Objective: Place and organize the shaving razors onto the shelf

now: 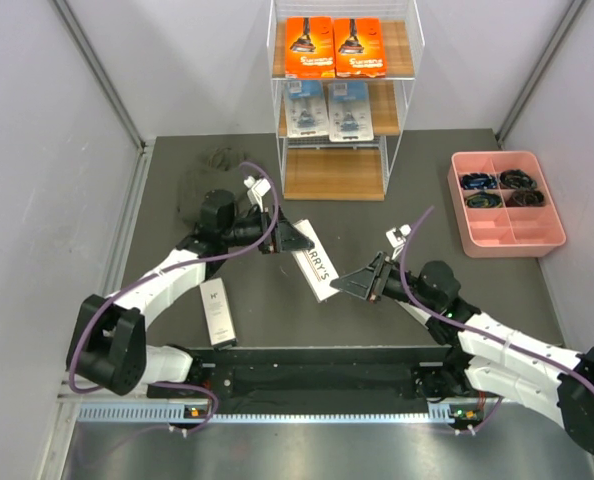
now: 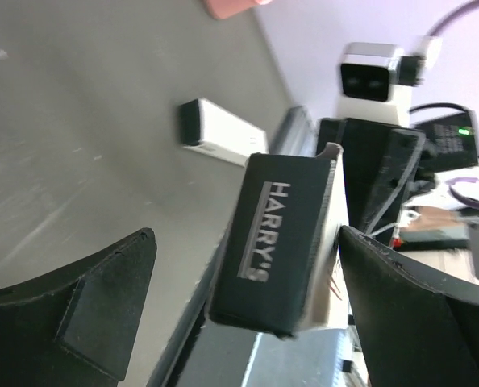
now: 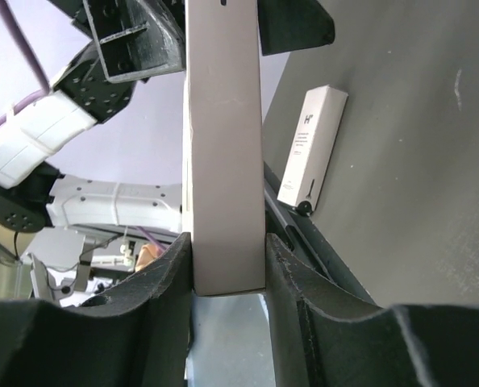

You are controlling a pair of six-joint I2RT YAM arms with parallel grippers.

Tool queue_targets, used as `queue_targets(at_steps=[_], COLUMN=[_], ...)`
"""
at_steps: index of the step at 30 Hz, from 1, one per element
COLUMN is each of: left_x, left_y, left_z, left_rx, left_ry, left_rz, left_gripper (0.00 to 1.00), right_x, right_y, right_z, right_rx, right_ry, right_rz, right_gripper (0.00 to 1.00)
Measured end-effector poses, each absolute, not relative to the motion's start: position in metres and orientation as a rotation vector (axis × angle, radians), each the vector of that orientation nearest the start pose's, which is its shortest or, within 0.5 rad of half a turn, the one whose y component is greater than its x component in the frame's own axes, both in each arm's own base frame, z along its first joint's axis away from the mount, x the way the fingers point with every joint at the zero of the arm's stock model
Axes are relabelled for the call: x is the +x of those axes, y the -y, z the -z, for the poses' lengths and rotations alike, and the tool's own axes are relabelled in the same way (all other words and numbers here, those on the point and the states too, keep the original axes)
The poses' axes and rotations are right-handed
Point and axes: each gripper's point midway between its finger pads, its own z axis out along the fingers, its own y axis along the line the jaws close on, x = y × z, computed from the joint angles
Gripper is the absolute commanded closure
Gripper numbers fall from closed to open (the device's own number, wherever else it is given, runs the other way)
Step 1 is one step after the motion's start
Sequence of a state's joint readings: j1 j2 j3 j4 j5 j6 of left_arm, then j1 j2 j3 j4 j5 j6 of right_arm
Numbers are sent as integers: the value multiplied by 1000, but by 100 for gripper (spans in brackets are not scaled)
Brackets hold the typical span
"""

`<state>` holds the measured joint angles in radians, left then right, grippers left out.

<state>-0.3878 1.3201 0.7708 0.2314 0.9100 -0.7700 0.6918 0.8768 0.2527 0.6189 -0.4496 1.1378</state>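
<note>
The robot's right gripper will next carry the white box outward onto the bottom level's side by the dark cloth and release it there, because that level is bare.
The white wire shelf (image 1: 334,172) stands at the back. Two orange boxes (image 1: 335,47) lie on its top tier and two blue blister packs (image 1: 325,110) on its middle tier; the bottom tier is bare. My right gripper (image 1: 352,283) is shut on one end of a slim white HARRY'S box (image 1: 315,265), with both pads pressed on its sides in the right wrist view (image 3: 227,250). My left gripper (image 1: 295,238) is open around the box's other end (image 2: 280,242). A second white box (image 1: 217,312) lies flat on the mat at near left. A third lies at near right, partly hidden by my right arm.
A pink compartmented tray (image 1: 507,238) with dark small items sits at the right. A dark tangle (image 1: 209,170) lies on the mat left of the shelf. Grey walls close in both sides. A black rail (image 1: 317,375) runs along the near edge.
</note>
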Motion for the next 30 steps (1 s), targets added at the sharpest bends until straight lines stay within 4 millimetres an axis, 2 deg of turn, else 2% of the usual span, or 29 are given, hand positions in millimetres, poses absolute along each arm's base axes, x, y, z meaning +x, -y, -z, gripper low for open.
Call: queue_targets(at_steps=[4,11,17,20,25,30], left_x=[261,266,269,271,280,281], left_y=[264,239,217,201,158,122], left_z=[-204,-188,-185,-189,-194,-186], left_rx=[287,239,187,142,-8,-121], left_ry=[-2134,-2196,-2209,-2197,-2171,-2187], left_rz=[1465,1220,1034,917,644,424], left_gripper=[1,1,1,1,1,1], right_x=[164,166,172,174,177,180], right_y=[-275,-270,-265,-263,-262,-261], right_z=[-196,-181,-168,-162,-154,-148], right_rx=[33,88,143,168,198,215], right_ry=[-1913,-1971,-2017,-2038,-2056,-2073], right_rz=[-1679,-1625,-1562,-1535,-1505,-1486], right_gripper=[100,100,100,100,100,100])
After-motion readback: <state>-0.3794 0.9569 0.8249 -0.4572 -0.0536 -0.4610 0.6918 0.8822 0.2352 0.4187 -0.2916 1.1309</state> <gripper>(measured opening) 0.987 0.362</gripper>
